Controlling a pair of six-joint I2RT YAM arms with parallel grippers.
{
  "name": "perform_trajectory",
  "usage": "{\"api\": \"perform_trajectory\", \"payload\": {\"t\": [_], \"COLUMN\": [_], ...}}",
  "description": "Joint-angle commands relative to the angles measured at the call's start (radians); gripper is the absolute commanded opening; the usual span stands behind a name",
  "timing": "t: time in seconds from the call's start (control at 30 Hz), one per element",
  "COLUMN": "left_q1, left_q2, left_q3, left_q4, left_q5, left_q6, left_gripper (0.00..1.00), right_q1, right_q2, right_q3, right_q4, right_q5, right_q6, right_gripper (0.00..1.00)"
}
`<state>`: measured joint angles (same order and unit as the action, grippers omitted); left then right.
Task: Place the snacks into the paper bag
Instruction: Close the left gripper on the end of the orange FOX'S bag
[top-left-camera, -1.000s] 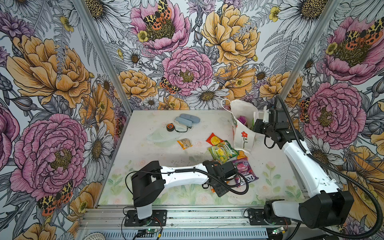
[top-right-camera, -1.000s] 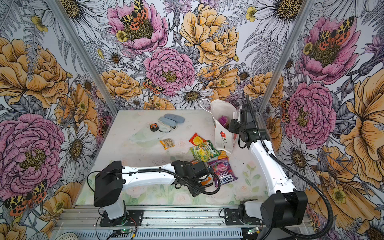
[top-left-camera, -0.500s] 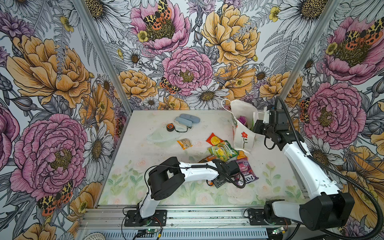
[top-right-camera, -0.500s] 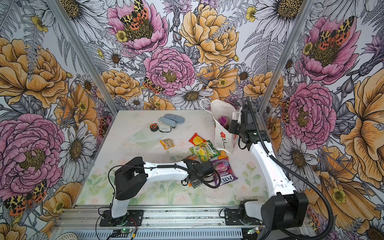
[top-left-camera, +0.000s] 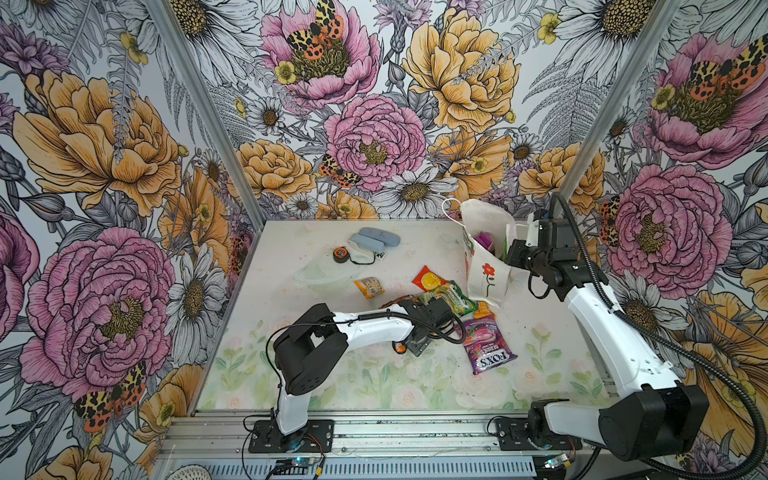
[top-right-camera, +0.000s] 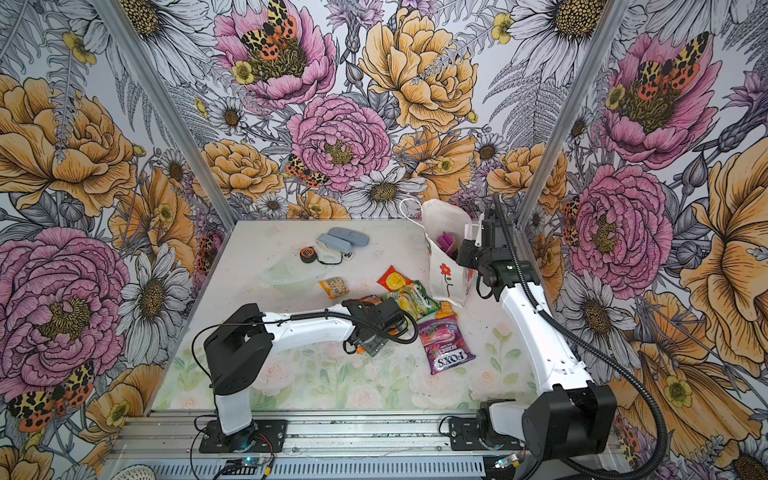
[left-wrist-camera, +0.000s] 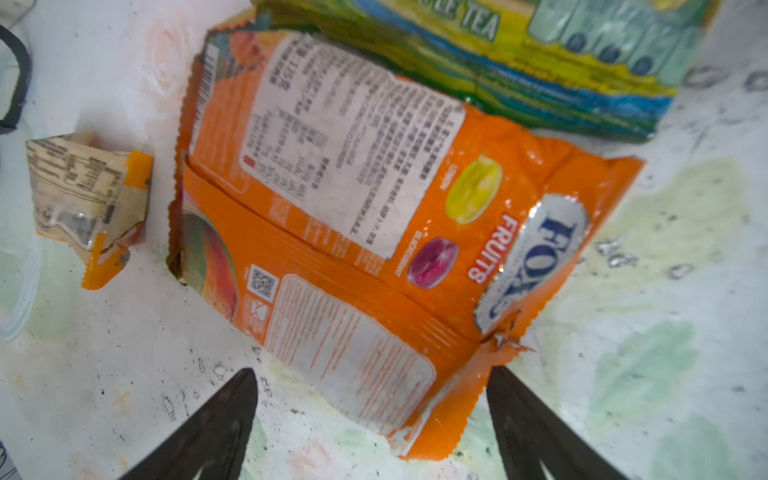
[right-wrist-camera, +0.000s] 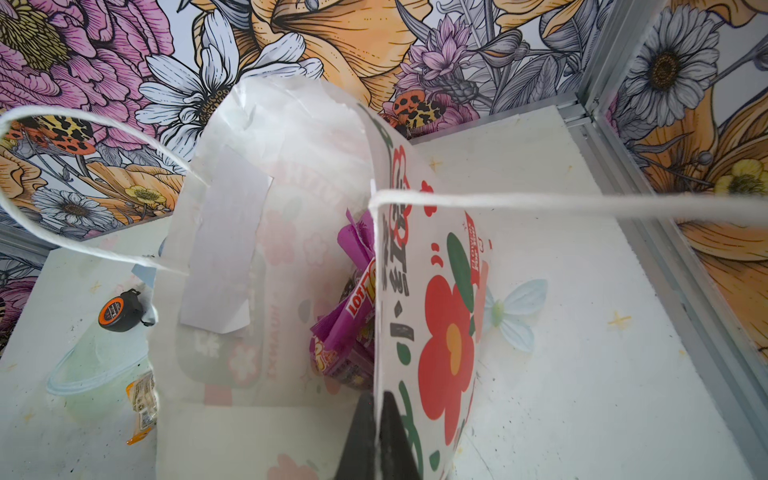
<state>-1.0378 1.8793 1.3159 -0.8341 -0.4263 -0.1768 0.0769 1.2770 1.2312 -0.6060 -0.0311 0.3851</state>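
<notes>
I will move my left gripper toward the purple Fox's Berries and then down, onto the orange packet's Fox's-printed end (left-wrist-camera: 534, 265), because only a corner is between its fingers.
My left gripper (left-wrist-camera: 374, 399) is open, low over the table, with a corner of an orange Fox's Fruits packet (left-wrist-camera: 332, 208) lying between its fingers. In both top views it (top-left-camera: 417, 343) sits amid the snacks: a green-yellow packet (top-left-camera: 451, 297), a red-yellow one (top-left-camera: 428, 280), a small orange one (top-left-camera: 370, 287) and purple Fox's Berries (top-left-camera: 486, 345). The white paper bag (top-left-camera: 486, 274) with a red flower stands at the back right. My right gripper (right-wrist-camera: 377, 419) is shut on its rim, holding the mouth wide. A purple packet (right-wrist-camera: 349, 328) lies inside.
Two grey-blue oblong cases (top-left-camera: 374, 241) and a round black-orange tape measure (top-left-camera: 340, 254) lie at the back, with a clear plastic lid (top-left-camera: 320, 274) in front of them. Flowered walls close the table on three sides; a metal rail runs along the front.
My left arm folded its elbow in and carried the gripper a little left and away from the front edge, bringing the orange packet along, with jaws now a bit wider. The right arm and bag stayed still.
</notes>
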Motion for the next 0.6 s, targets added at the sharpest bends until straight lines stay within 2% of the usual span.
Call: {"api": "perform_trajectory", "payload": {"t": [0.0,0.27,0.57], "left_q1": [-0.043,-0.097,-0.067], "left_q2": [-0.032,0.084,0.204], "left_q3": [0.049,0.138,0.192], "left_q4": [0.019,0.018,-0.027], "left_q5": [-0.001,-0.021,-0.063], "left_q6": [0.011,0.03,-0.011], "left_gripper": [0.89,0.88,0.86], "right_q1": [-0.006,-0.007,-0.011], "right_q2": [-0.013,-0.025,-0.036], "right_q3": [-0.02,-0.029,-0.028], "right_q4": [-0.004,-0.005,-0.006], "right_q5": [-0.004,0.004,0.014], "right_q6": [0.012,0.012,0.005], "right_gripper": [0.0,0.0,0.0]}}
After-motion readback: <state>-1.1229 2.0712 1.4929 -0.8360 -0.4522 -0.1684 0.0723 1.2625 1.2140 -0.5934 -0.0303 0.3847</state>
